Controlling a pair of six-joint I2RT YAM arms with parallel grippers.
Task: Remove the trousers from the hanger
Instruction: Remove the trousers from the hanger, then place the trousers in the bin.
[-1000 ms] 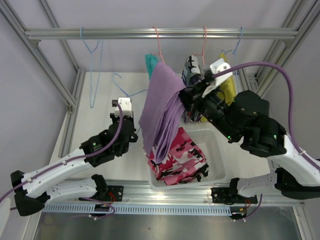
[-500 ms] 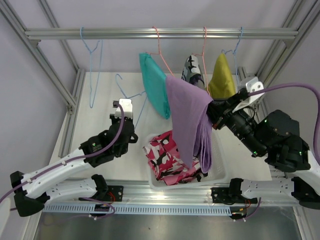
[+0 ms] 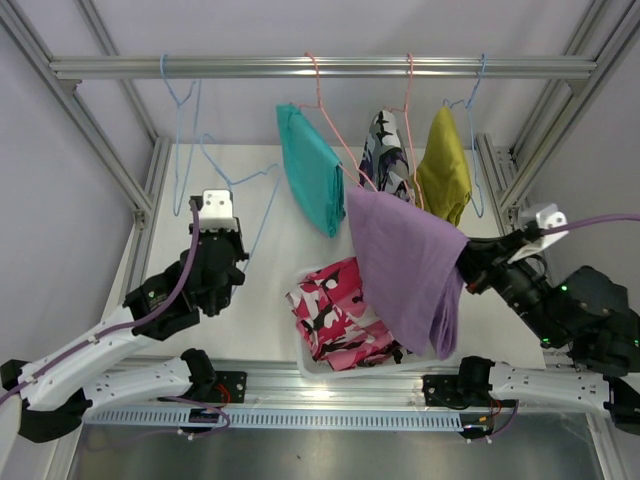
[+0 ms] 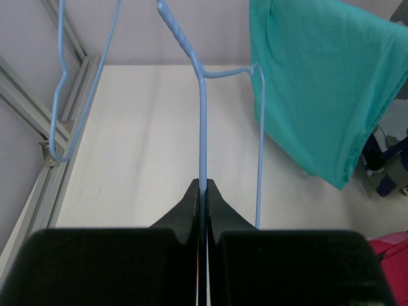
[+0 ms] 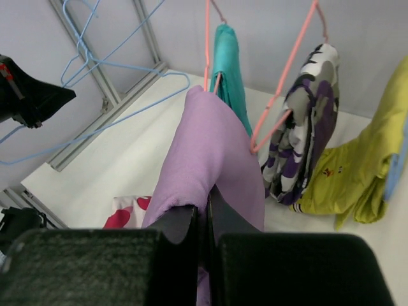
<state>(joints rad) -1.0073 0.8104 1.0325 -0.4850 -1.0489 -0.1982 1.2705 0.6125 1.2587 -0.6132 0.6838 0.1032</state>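
Note:
I should bring my right gripper to the left in the top view and down to release, since the basket holding pink camouflage trousers (image 3: 345, 316) (image 5: 126, 211) lies below it on that side.
My right gripper (image 3: 466, 268) is shut on the lilac trousers (image 3: 410, 262), which hang from it over the white basket (image 3: 448, 352); they fill the middle of the right wrist view (image 5: 213, 146), still against the pink hanger (image 5: 274, 124). The pink camouflage trousers (image 3: 335, 315) lie in the basket. The teal trousers (image 3: 311, 170), purple camouflage trousers (image 3: 385, 150) and mustard trousers (image 3: 443, 170) hang on hangers from the rail (image 3: 320, 67). My left gripper (image 3: 222, 235) is shut on a bare blue hanger (image 4: 203, 127), its wire pinched between the jaws.
Another empty blue hanger (image 3: 183, 120) hangs at the rail's left. Frame posts (image 3: 95, 130) stand on both sides. The teal trousers (image 4: 319, 83) hang just right of the held blue hanger in the left wrist view.
My right gripper has pulled the lilac trousers right and toward me, over the basket. My left gripper has moved left and back with the blue hanger.

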